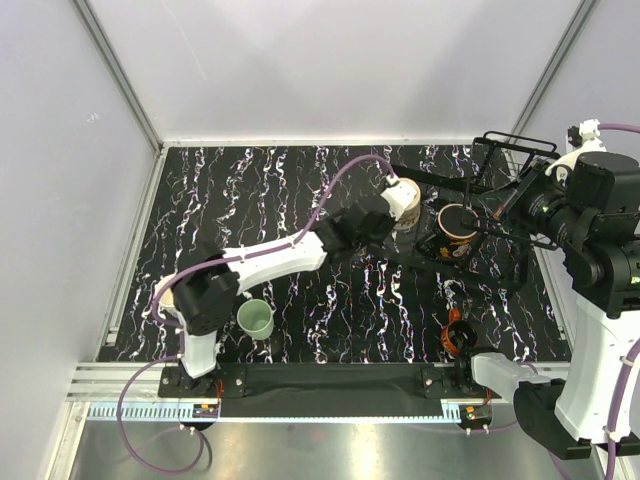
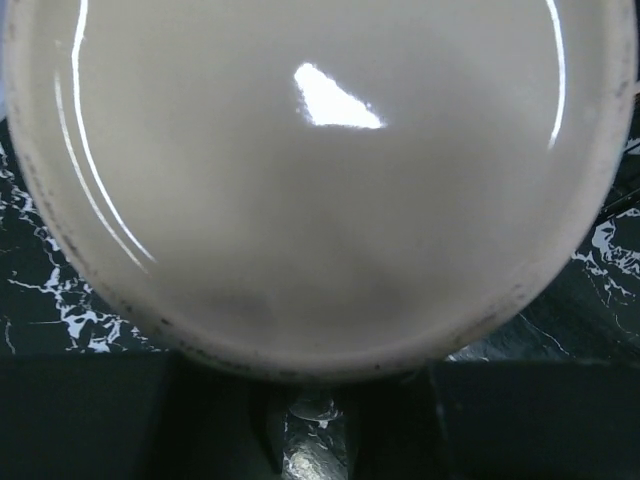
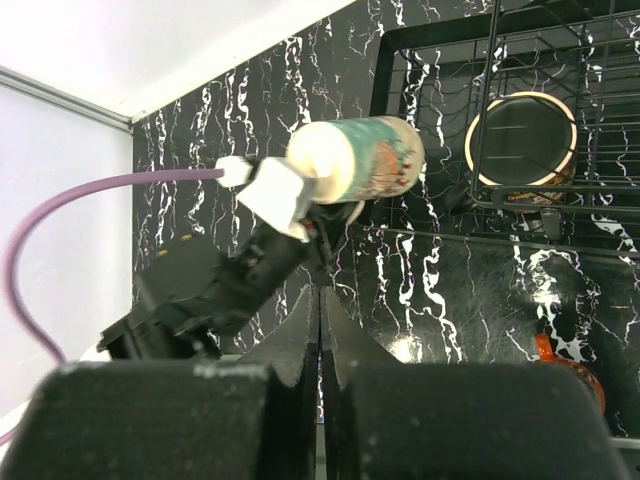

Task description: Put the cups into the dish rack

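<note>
My left gripper needs to move to its right in the top view, over the basket's open bottom beside the black patterned cup [image 1: 458, 228] below it, then go down and release.
My left gripper [image 1: 385, 215] is shut on the cream-beige cup [image 1: 403, 198] and holds it tilted on its side above the table, just left of the dish rack [image 1: 500, 150]. In the left wrist view the cup's pale glossy surface [image 2: 320, 180] fills the frame, with my dark fingers [image 2: 205, 420] below it. The right wrist view shows the same cup [image 3: 360, 158], with a greenish print on its side. The black patterned cup [image 1: 458, 228] stands upside down in the rack basket [image 3: 600, 215]. The mint-green cup [image 1: 255, 318] stands near the left arm's base. The red cup [image 1: 458, 335] is near the right base. My right gripper [image 3: 320, 300] is shut and empty, raised over the rack's right side.
The black marbled table [image 1: 300, 180] is enclosed by white walls on the left, back and right. The rack's taller wire section [image 1: 515, 140] rises at the far right. A purple cable [image 1: 335, 185] arcs over the left arm.
</note>
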You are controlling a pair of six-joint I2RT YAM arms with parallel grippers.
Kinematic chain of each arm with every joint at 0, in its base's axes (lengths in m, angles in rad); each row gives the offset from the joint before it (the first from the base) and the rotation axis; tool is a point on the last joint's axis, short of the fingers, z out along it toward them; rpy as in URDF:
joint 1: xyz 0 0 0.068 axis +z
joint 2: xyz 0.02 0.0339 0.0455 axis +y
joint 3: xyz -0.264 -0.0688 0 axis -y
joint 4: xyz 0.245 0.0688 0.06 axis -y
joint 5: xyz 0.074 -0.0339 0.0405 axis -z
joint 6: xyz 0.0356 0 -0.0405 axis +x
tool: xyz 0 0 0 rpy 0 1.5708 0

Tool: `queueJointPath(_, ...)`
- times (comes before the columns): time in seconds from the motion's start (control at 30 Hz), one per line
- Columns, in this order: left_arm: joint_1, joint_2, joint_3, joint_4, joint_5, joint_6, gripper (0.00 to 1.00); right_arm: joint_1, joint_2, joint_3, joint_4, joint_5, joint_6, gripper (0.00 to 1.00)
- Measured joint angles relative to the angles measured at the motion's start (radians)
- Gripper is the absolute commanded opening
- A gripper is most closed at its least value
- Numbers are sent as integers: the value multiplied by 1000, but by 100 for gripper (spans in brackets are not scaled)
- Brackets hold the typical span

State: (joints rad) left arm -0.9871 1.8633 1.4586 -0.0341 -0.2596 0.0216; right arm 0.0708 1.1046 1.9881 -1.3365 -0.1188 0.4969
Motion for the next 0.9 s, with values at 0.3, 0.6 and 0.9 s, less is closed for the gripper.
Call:
queueJointPath(0.3,-36,164,185,-108,-5,-16,0,0,-3,0,0,6,-23,0)
queueJointPath(0.6,-48,251,300,-175,-3,-36,0,0,-26,-7,-1,19,-35,0)
queueJointPath(0.9,-56,323,358,-213,10,-61,0,0,-43,-42,0,31,-42,0)
